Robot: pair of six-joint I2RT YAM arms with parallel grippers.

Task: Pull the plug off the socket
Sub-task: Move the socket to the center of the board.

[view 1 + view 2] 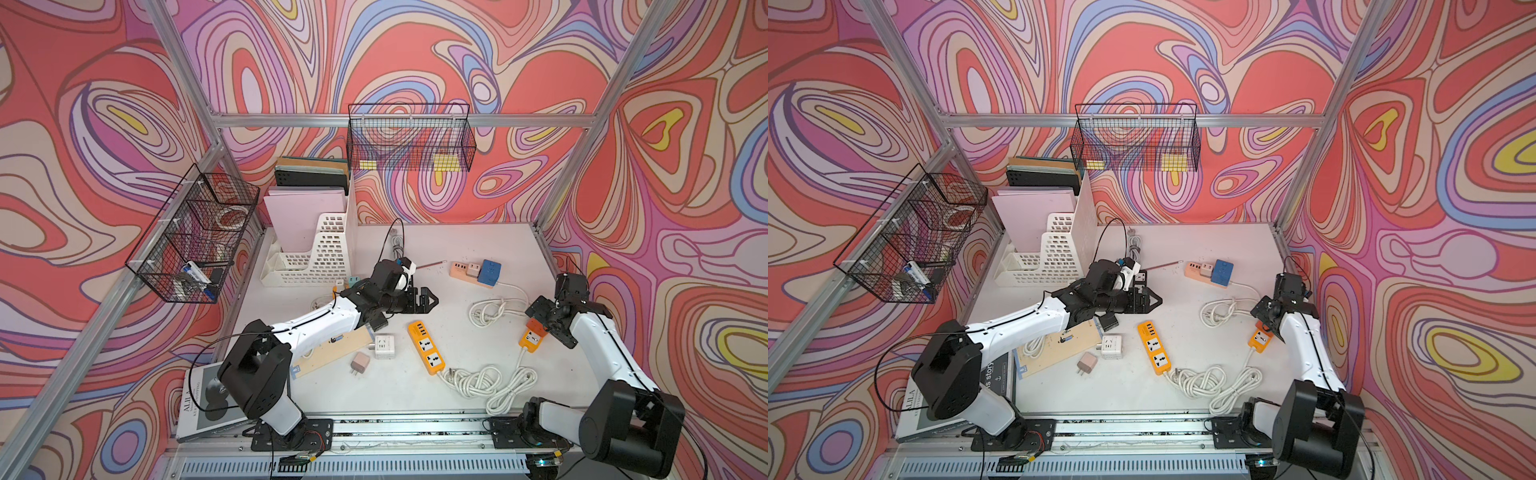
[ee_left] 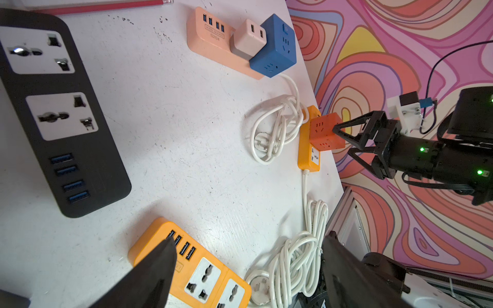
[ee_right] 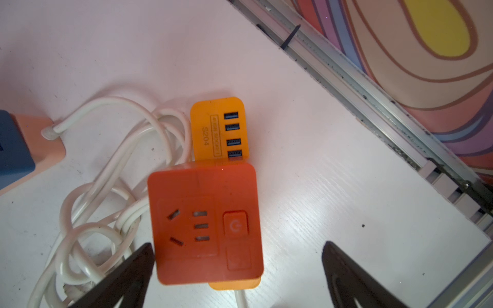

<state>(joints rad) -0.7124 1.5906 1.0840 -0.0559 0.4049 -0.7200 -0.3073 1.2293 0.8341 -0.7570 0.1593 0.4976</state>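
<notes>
The fingers of the robot's right gripper reach only the top of the cube, so the right gripper should next go down over the orange-red cube (image 1: 537,325) (image 3: 207,223) until its fingers are on opposite sides of the plug, then close.
An orange-red cube plug (image 3: 205,224) sits plugged into a small orange socket strip (image 3: 218,130) near the table's right edge; both top views show the cube (image 1: 535,326) (image 1: 1263,325) partly hidden under the right arm's head. My right gripper (image 3: 238,244) is open and hangs over the cube. One finger (image 3: 133,269) lies close beside the cube's side, the other (image 3: 344,269) stands well apart from it. The left wrist view shows this gripper (image 2: 342,141) at the cube (image 2: 324,133). My left gripper (image 1: 430,300) is open and holds nothing, hovering mid-table.
A longer orange strip (image 1: 426,347) with coiled white cable (image 1: 473,380) lies mid-table. A pink strip (image 1: 461,270) carries a blue cube (image 1: 489,272) and a white adapter. A black strip (image 2: 61,114), a white cube (image 1: 384,346), a pink charger (image 1: 358,364) and a file rack (image 1: 316,253) stand to the left.
</notes>
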